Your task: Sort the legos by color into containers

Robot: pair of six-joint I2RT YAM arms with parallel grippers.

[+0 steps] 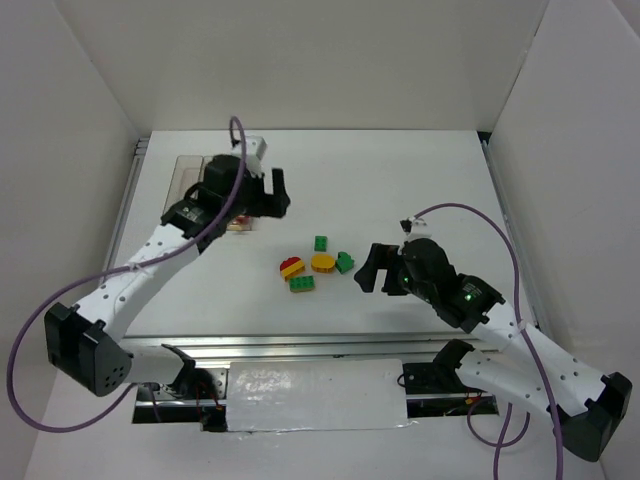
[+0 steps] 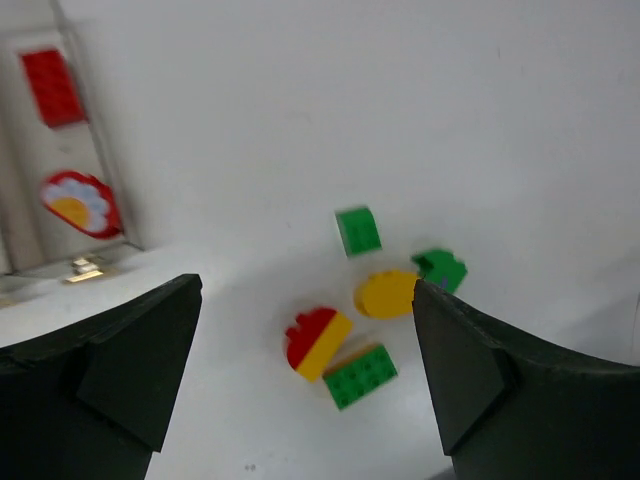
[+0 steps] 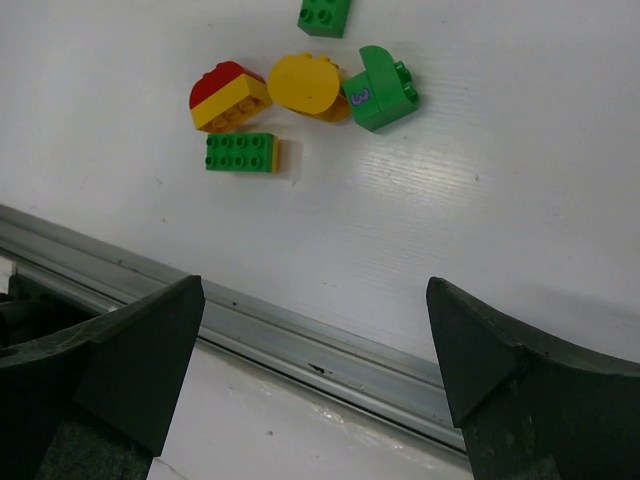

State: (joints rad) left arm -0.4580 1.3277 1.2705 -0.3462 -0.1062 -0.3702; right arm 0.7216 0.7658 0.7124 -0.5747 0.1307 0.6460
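Observation:
My left gripper moves back and down next, turning its fingers across the red-and-yellow rounded piece (image 1: 291, 267) (image 2: 318, 342), since that lies below the gripper and back from it.
Five legos lie loose mid-table: a small green brick (image 1: 320, 242), a yellow round piece (image 1: 323, 262), a green rounded piece (image 1: 345, 263), a red-and-yellow rounded piece (image 1: 291, 267) and a green studded brick (image 1: 302, 284). The clear containers (image 1: 188, 172) stand at the back left, partly hidden by my left arm. The left wrist view shows a red brick (image 2: 52, 87) and a red rounded piece (image 2: 80, 203) inside one bin. My left gripper (image 1: 275, 190) is open and empty beside the containers. My right gripper (image 1: 372, 270) is open and empty, just right of the green rounded piece (image 3: 378, 90).
A grey metal rail (image 3: 300, 350) runs along the table's near edge under my right gripper (image 3: 313, 285). White walls enclose the table on the left, back and right. The loose pile shows between the jaws of my left gripper (image 2: 305, 290).

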